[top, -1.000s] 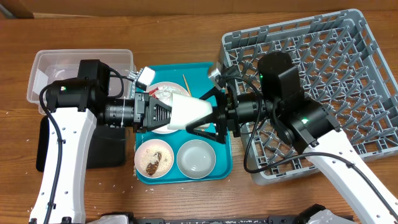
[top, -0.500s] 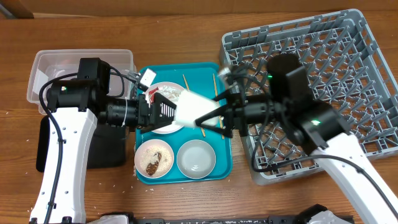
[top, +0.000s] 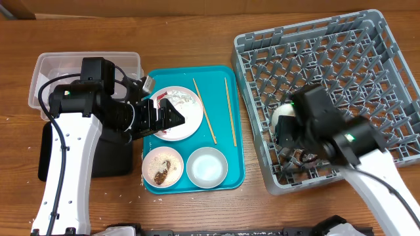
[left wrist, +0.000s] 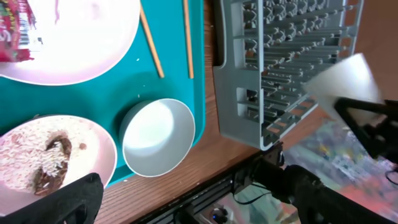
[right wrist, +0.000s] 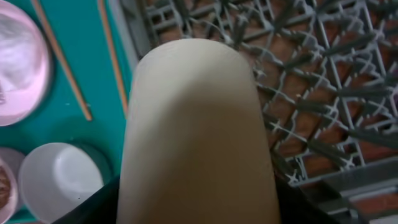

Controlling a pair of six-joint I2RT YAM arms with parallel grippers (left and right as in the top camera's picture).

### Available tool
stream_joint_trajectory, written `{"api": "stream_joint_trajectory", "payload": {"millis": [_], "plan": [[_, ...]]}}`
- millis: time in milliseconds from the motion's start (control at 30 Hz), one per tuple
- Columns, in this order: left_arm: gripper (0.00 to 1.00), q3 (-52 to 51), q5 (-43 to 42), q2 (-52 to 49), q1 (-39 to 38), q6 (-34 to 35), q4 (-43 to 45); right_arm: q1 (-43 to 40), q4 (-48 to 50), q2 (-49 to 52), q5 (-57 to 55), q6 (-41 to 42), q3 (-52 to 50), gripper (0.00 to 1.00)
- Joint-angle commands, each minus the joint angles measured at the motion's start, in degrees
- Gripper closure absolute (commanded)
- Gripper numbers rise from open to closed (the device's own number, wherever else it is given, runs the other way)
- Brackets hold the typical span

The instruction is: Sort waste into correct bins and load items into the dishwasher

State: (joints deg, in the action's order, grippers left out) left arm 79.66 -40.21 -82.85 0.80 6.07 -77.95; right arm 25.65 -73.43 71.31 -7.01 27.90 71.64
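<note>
My open left gripper moves back and down onto the pale pink bowl's rim (top: 182,166) (left wrist: 114,153) by the empty bowl next, because the pink one holds rice and scraps.
My right gripper (top: 283,123) is shut on the small white cup (top: 283,110) over the left part of the grey dish rack (top: 367,59); the cup (right wrist: 199,137) fills the right wrist view. My left gripper (top: 174,113) hangs open and empty over the white plate (top: 187,108) on the teal tray. The left wrist view shows a red wrapper (left wrist: 15,31) on the plate (left wrist: 74,43). Two chopsticks (top: 203,111) lie on the tray. One bowl (top: 163,167) holds rice and brown scraps; the other bowl (top: 207,166) is empty.
The clear tub (top: 59,65) stands at the back left, partly under my left arm. A black tray (top: 108,160) lies in front of it. The teal tray (top: 235,164) sits close against the rack's left wall.
My left gripper has let go of the cup and stayed nearly in place over the plate. The right gripper has closed on the cup and carried it right, over the rack.
</note>
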Motion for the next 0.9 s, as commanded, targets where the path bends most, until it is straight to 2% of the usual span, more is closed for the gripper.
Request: {"api": "stream_joint_trajectory", "payload": {"millis": [0,167,200,267,400,567,767,867], "plan": [[0.0,0.59,1.25,-0.13,-0.13,1.07,-0.02,0.2,-2.91,6.16,-1.18,5.33,0.81,0.47],[0.0,0.59,1.79,-0.13,-0.13,1.01,-0.94,0.2,-5.35,13.86,1.07,5.16,0.81,0.44],[0.0,0.59,1.97,-0.13,-0.13,0.98,-1.03,0.2,-5.03,14.93,0.9,5.11,0.81,0.36],[0.0,0.59,2.1,-0.13,-0.13,0.98,-1.14,0.02,-3.91,16.65,0.22,5.11,0.81,0.14],[0.0,0.59,2.16,-0.13,-0.48,0.15,-1.53,-0.02,-3.41,16.96,1.75,5.11,1.79,0.01],[0.04,0.59,7.37,-0.13,-3.82,0.33,-1.81,0.17,-3.54,13.92,1.75,4.7,7.21,0.0],[0.04,-1.73,20.37,-0.13,-11.72,8.5,-1.86,0.28,-0.26,8.24,1.84,4.72,11.43,0.02],[0.09,-4.28,26.58,-0.13,-15.26,13.49,-1.68,0.26,0.72,6.03,1.99,4.72,11.43,0.08]]}}
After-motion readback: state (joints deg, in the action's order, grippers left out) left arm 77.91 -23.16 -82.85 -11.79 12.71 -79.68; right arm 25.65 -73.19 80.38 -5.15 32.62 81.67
